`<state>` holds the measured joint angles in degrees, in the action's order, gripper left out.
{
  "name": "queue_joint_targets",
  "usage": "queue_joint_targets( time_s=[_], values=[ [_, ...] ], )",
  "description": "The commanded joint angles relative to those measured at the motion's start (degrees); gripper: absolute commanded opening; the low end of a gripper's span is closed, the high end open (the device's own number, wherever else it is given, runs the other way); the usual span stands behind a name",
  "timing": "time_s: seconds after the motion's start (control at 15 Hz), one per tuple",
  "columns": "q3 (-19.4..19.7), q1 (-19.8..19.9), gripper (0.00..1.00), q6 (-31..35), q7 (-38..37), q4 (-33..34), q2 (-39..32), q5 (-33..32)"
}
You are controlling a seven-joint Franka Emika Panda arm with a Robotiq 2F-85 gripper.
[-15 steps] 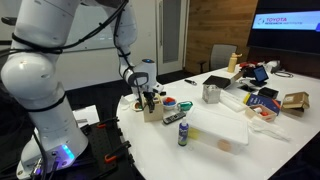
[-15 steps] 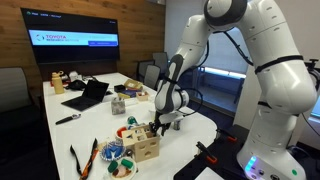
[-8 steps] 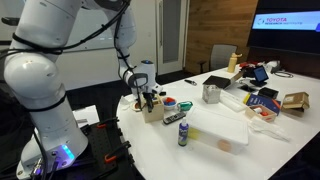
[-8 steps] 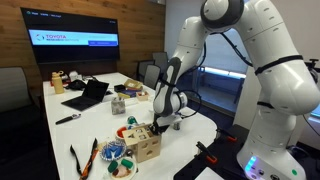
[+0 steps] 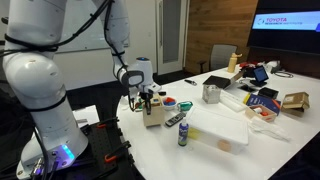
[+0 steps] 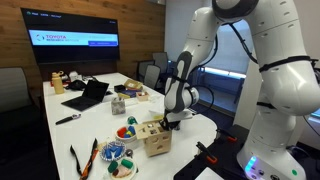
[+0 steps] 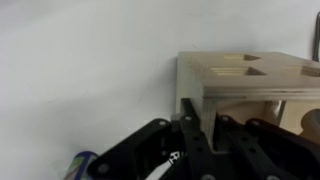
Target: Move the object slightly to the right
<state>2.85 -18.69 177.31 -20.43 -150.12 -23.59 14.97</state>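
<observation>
The bare tabletop beside the slim dark bottle is empty, so my gripper should bring the box toward the bottle next and release the box's side at that spot.
The object (image 5: 156, 116) is a light-tan wooden box near the table's corner, also seen in an exterior view (image 6: 156, 141). In the wrist view its top (image 7: 250, 70) shows cut-out shapes. My gripper (image 5: 147, 101) comes down onto its edge from above, also in view from another side (image 6: 168, 123). In the wrist view the gripper (image 7: 205, 112) is shut on the box's side wall, with one finger outside (image 7: 189, 112) and the other inside the box.
A slim dark bottle (image 5: 183, 132) stands on the white table (image 5: 215, 150) next to the box. Red-and-green bowls (image 6: 126, 131) sit beside it, with a silver-grey box (image 5: 211, 93) and a laptop (image 6: 88, 95) further back. The table edge runs close by.
The gripper has shut on the box's wall. It then carried the box a short way sideways across the table, away from the bowls.
</observation>
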Motion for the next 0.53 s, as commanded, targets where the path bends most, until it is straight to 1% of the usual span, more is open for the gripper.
queue_joint_targets(
  time_s=[0.0,0.07,0.2,0.27,0.47],
  values=[
    [2.9,-1.9,0.03,-0.4,-3.5,-9.6,10.9,-0.1],
    [5.3,-3.1,0.03,0.2,-4.6,-11.2,11.8,-0.8],
    [7.8,-2.1,0.03,1.0,-5.6,-13.8,12.8,-1.1],
    [9.3,-1.0,0.03,0.5,-5.5,-9.8,9.0,-1.6],
    [15.1,-0.9,0.03,2.1,-5.1,-10.0,7.5,-2.8]
  ],
)
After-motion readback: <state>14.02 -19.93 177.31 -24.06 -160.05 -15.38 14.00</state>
